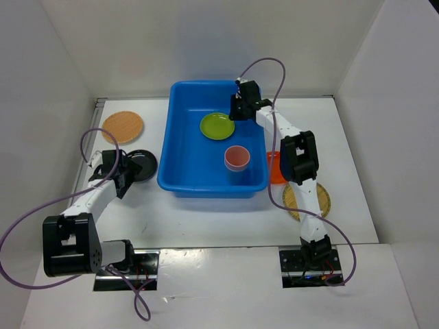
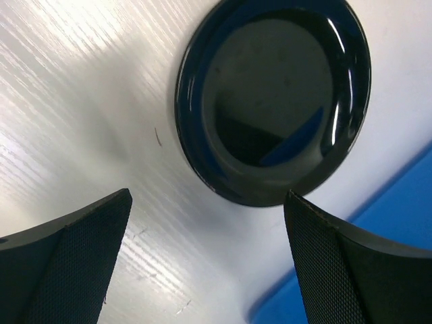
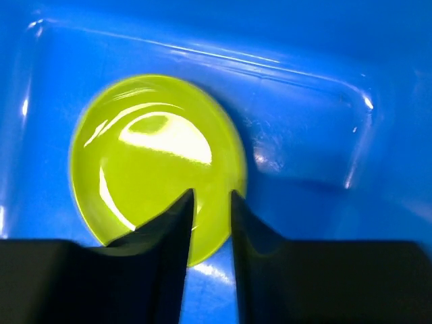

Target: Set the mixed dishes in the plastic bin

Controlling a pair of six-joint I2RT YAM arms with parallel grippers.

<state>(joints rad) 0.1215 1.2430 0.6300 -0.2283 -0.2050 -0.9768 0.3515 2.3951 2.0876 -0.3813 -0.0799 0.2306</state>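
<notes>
I need to move my left gripper down and outward next, until its open fingers are on both sides of the black plate's near rim (image 1: 138, 181) (image 2: 204, 179). That rim is below my left gripper and farther outward.
The blue plastic bin (image 1: 180, 179) stands mid-table. In it lie a lime-green plate (image 1: 217, 126) and a pink cup (image 1: 237, 158). My right gripper (image 1: 237, 112) hovers over the bin's far right corner. In the right wrist view it (image 3: 211, 194) is slightly open and empty above the lime-green plate (image 3: 148, 155). My left gripper (image 1: 126, 177) is wide open on the near side of the black plate (image 1: 143, 164). In the left wrist view it (image 2: 208, 196) stops just short of that plate (image 2: 273, 101). The blue cup is out of view.
A tan woven-look plate (image 1: 123, 126) lies at the far left. An orange plate (image 1: 274, 168) sits right of the bin, partly hidden by the right arm. A second tan plate (image 1: 322, 199) lies under that arm. White walls enclose the table.
</notes>
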